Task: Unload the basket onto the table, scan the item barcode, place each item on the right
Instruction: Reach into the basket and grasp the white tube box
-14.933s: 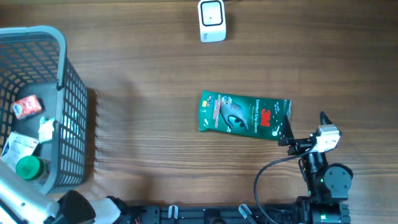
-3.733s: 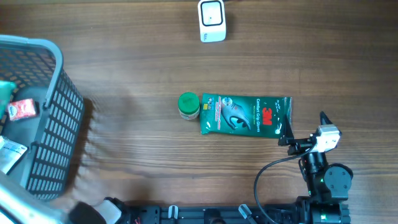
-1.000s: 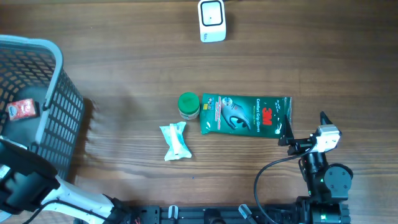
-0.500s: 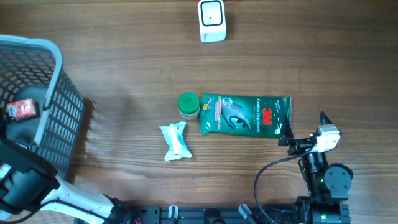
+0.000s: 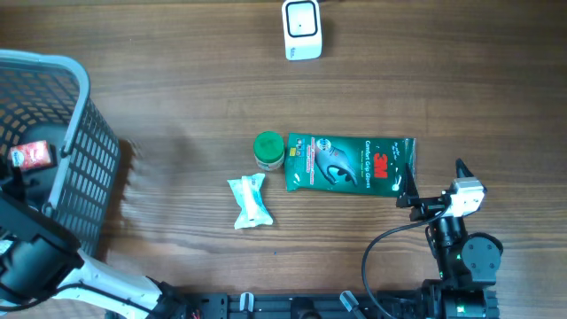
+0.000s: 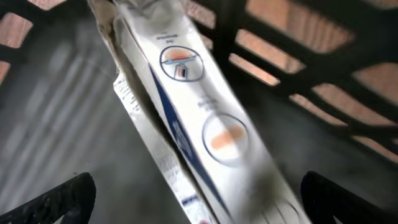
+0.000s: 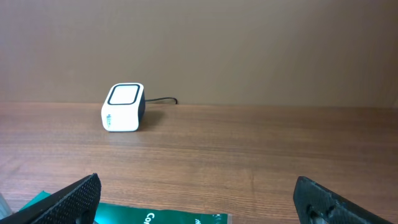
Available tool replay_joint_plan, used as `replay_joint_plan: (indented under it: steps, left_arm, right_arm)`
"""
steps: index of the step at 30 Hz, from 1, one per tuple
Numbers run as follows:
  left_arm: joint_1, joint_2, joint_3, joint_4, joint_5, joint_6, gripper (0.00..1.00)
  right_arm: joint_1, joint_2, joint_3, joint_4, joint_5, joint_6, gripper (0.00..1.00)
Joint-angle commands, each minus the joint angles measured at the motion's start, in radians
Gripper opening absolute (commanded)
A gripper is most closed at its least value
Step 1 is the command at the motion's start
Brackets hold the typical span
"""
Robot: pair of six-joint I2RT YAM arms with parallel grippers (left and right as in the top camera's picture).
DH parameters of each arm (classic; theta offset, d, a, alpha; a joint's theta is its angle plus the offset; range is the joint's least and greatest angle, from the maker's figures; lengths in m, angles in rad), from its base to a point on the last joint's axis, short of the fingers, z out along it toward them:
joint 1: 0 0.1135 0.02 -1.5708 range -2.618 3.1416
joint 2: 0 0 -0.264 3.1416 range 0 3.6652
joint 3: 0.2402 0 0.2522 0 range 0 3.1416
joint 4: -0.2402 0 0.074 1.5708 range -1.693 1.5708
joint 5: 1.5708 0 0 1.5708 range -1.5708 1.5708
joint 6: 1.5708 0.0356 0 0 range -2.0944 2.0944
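The white packet lies just below, between my left gripper's fingers, so my left gripper lowers next, then closes on the packet's long sides.
My left gripper point(image 6: 199, 208) is open inside the grey basket point(image 5: 84, 106), just above a flat white packet point(image 6: 205, 124) printed with a blue stripe and circles. Its black fingertips point(image 6: 59, 199) stand on either side of the packet without touching it. From overhead only the left arm point(image 5: 35, 257) shows at the basket's near side. My right gripper point(image 5: 432, 184) is open beside the right end of the green 3M glove pack point(image 5: 350, 164). The white barcode scanner point(image 5: 302, 29) stands at the far edge of the table; the right wrist view shows the scanner point(image 7: 123, 107) ahead on the left.
A green-capped bottle point(image 5: 268, 151) stands against the glove pack's left end. A small white wrapped packet point(image 5: 248, 201) lies in front of it. A red item point(image 5: 34, 156) rests inside the basket. The glove pack's edge point(image 7: 124, 216) lies under the right gripper.
Since the earliest frame the green bottle and the small white packet have appeared on the table. Over the last second the left arm has come down into the basket. The right arm has not moved.
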Motion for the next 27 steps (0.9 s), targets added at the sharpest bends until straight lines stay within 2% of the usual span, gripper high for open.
replay_joint_plan:
  steps: [1, 3, 4, 5, 6, 7, 8, 13, 16, 19, 21, 27]
  left_arm:
    - [0.025, 0.027, -0.05, 0.024, -0.031, 0.005, 0.99]
    - [0.027, 0.027, -0.051, 0.023, -0.03, 0.005, 0.9]
    - [0.027, 0.026, -0.051, 0.019, -0.03, 0.005, 0.79]
    - [0.027, 0.026, -0.051, 0.014, -0.029, 0.005, 0.61]
    - [0.027, 0.026, -0.051, 0.007, -0.01, 0.005, 0.37]
    - [0.027, 0.024, -0.05, 0.002, 0.008, 0.005, 0.22]
    - [0.026, 0.017, -0.05, -0.003, 0.034, 0.005, 0.17]
    - [0.024, -0.077, -0.017, -0.051, 0.222, 0.005, 0.09]
    - [0.023, -0.181, 0.024, -0.093, 0.461, 0.003, 0.09]
    - [0.023, -0.307, 0.043, -0.117, 0.686, -0.081, 0.06]
    - [0.023, -0.403, 0.049, -0.101, 0.771, -0.147, 0.06]
    - [0.023, -0.67, 0.049, -0.046, 0.986, -0.203, 0.07]
  right_arm:
    - [0.006, -0.005, -0.001, 0.005, 0.011, -0.01, 1.0]
    - [0.006, -0.005, -0.001, 0.005, 0.011, -0.01, 1.0]
    - [0.006, -0.005, -0.001, 0.005, 0.011, -0.01, 1.0]
    - [0.006, -0.005, -0.001, 0.006, 0.011, -0.01, 1.0]
    - [0.006, -0.005, -0.001, 0.006, 0.011, -0.01, 1.0]
    - [0.006, -0.005, -0.001, 0.005, 0.011, -0.011, 1.0]
    - [0.006, -0.005, -0.001, 0.006, 0.011, -0.01, 1.0]
    - [0.006, -0.005, -0.001, 0.005, 0.011, -0.011, 1.0]
    - [0.006, -0.005, -0.001, 0.005, 0.011, -0.01, 1.0]
    - [0.006, -0.005, -0.001, 0.006, 0.011, -0.011, 1.0]
    - [0.006, -0.005, -0.001, 0.006, 0.011, -0.011, 1.0]
    - [0.006, -0.005, -0.001, 0.005, 0.011, -0.011, 1.0]
